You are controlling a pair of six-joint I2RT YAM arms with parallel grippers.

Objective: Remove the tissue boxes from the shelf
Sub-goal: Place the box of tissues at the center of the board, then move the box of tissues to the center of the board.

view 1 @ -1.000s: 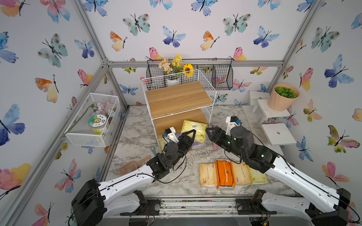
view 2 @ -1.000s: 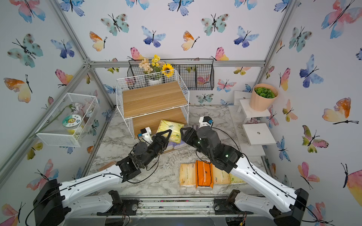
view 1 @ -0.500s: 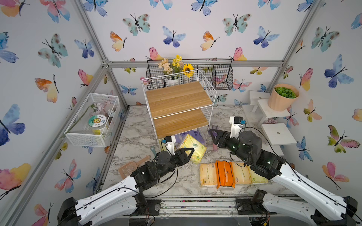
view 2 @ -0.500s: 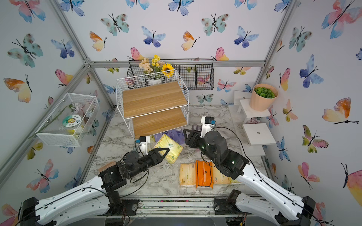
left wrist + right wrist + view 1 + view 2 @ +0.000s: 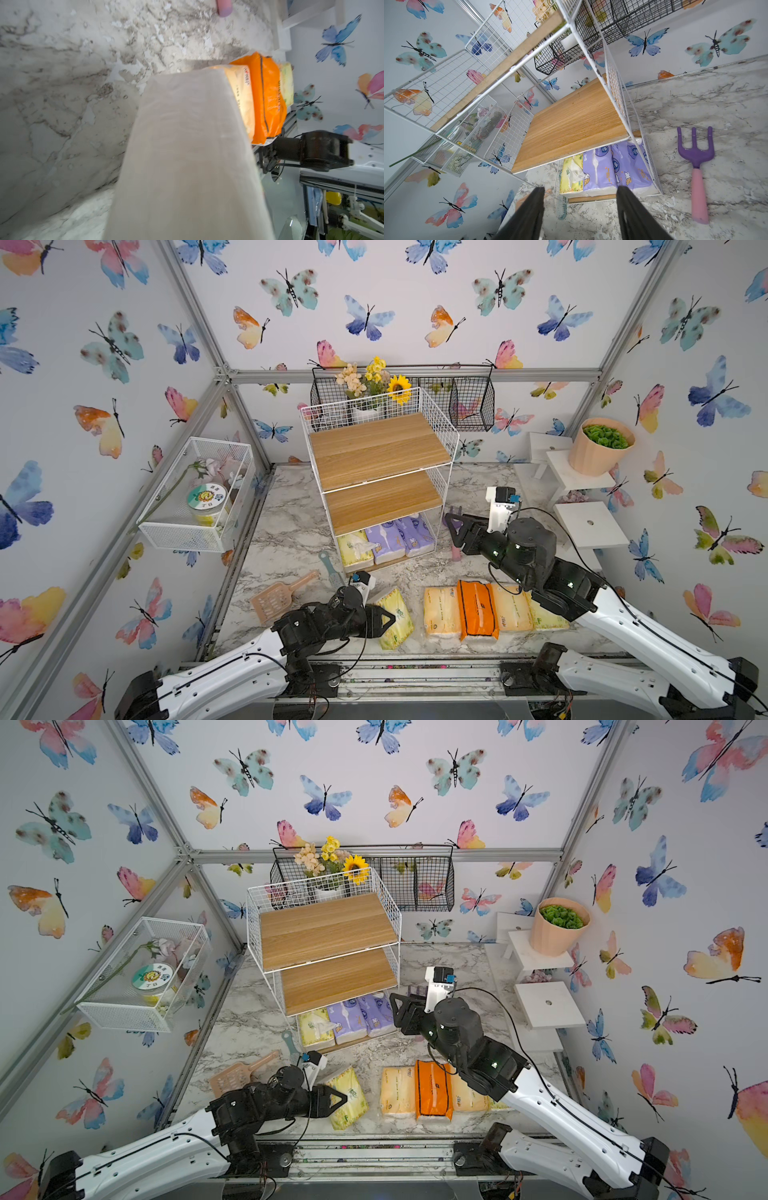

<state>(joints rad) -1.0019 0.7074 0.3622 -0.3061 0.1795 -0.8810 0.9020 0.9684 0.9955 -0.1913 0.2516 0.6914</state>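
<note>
The left gripper needs to lower the tilted yellow-green tissue box flat onto the bare tabletop (image 5: 408,602) beside the peach box and release it, because that spot is below the gripper.
The shelf (image 5: 382,456) stands at the back; its top and middle boards are bare. On its bottom board lie a yellow tissue box (image 5: 355,549) and two purple ones (image 5: 399,537), also seen in the right wrist view (image 5: 612,168). My left gripper (image 5: 386,620) is shut on a yellow-green tissue box (image 5: 397,616) near the table's front; that box fills the left wrist view (image 5: 187,155) and hides the fingers. To its right lies a row of peach, orange (image 5: 478,610) and pale boxes. My right gripper (image 5: 453,526) (image 5: 580,189) hangs open and empty, right of the bottom board.
A purple hand fork with a pink handle (image 5: 695,158) lies right of the shelf. A peach scoop (image 5: 278,599) and a teal brush (image 5: 330,568) lie front left. White mesh box (image 5: 199,497) on the left wall, black baskets (image 5: 469,402) behind, white steps (image 5: 590,526) right.
My left gripper has drawn back from the shelf toward the table's front, carrying the yellow-green box. The right gripper has stayed open in nearly the same place.
</note>
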